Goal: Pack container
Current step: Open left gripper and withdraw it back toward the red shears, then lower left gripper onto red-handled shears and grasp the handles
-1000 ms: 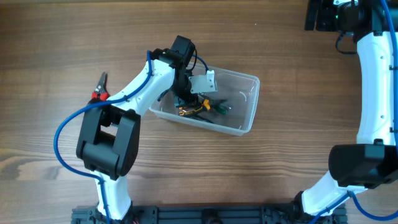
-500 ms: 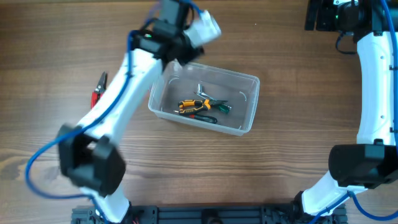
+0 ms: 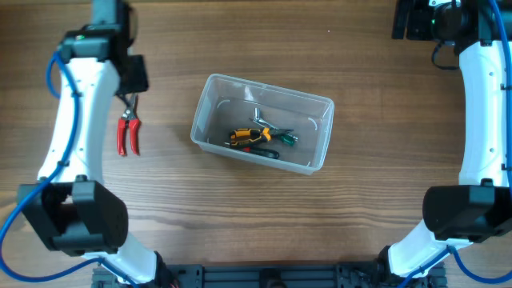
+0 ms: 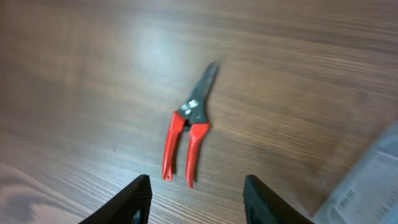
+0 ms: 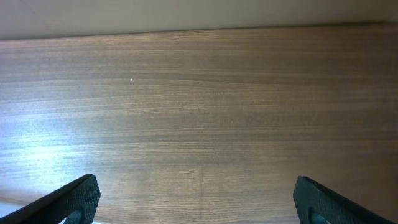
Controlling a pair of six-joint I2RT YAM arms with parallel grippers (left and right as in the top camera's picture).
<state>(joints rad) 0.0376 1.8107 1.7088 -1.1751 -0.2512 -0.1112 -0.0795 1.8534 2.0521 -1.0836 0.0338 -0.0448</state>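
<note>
The red-handled shears lie on the wood outside the container (image 3: 264, 122), so the left gripper should come down onto their handle nearer the container (image 3: 134, 136) and close on it.
The clear plastic container (image 3: 264, 122) sits mid-table and holds orange-handled pliers (image 3: 246, 135) and a green-handled tool (image 3: 285, 138). Its edge shows at the right of the left wrist view (image 4: 367, 186). Red-handled shears (image 3: 127, 128) lie on the wood left of the container, also in the left wrist view (image 4: 186, 134). My left gripper (image 4: 196, 199) is open and empty above those shears; in the overhead view (image 3: 128, 76) it is at the far left. My right gripper (image 5: 196, 199) is open and empty over bare wood at the far right corner (image 3: 416, 20).
The wooden table (image 3: 376, 208) carries only the container and the red shears. The right arm (image 3: 484, 104) runs along the right edge. A black rail (image 3: 256, 276) runs along the front edge.
My left arm has lifted out of the container and swung left to above the red shears. The orange pliers and green tool lie in the container. The right arm has not moved.
</note>
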